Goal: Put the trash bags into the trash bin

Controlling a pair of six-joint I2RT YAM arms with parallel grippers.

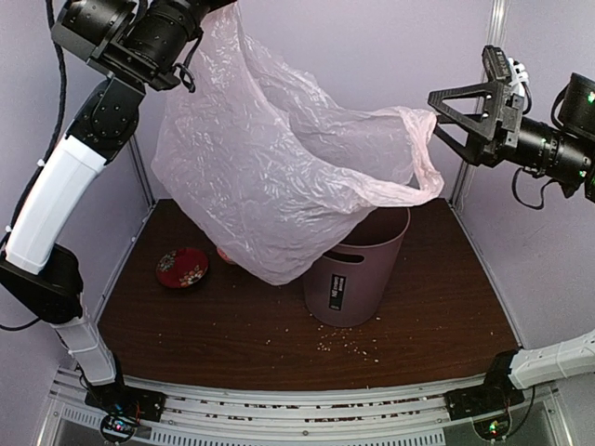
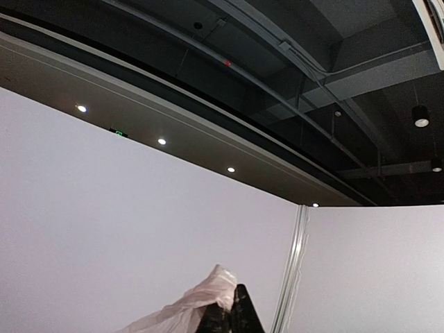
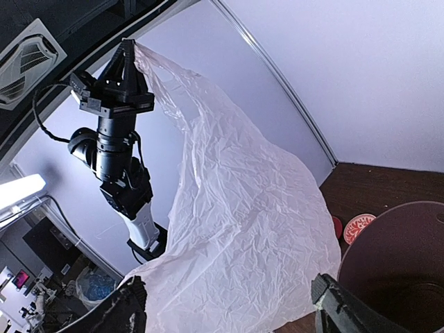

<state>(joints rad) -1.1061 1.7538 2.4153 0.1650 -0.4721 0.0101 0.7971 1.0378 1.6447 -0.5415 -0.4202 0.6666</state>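
Observation:
I need to move my right gripper down and to the left in the top view next, onto the bag's loose edge (image 1: 426, 156), because that side of the bag hangs unheld above the bin (image 1: 358, 269).
The trash bag (image 1: 270, 177) is a thin, crinkly pale pink sheet hanging spread out above the table. My left gripper (image 1: 212, 9) is raised high at the top edge and is shut on the bag's upper corner; its dark fingers pinch the plastic (image 2: 211, 295) in the left wrist view. My right gripper (image 1: 439, 121) is open wide beside the bag's right edge, with the bag (image 3: 243, 229) filling the space in front of its jaws. The mauve trash bin (image 1: 358, 269) stands upright below the bag's lower right part, which partly hides its mouth.
A small red bowl (image 1: 181, 268) lies on the brown table at the left, and a second red thing (image 1: 226, 255) peeks out behind the bag. Crumbs are scattered in front of the bin. Pale walls close in the back and sides.

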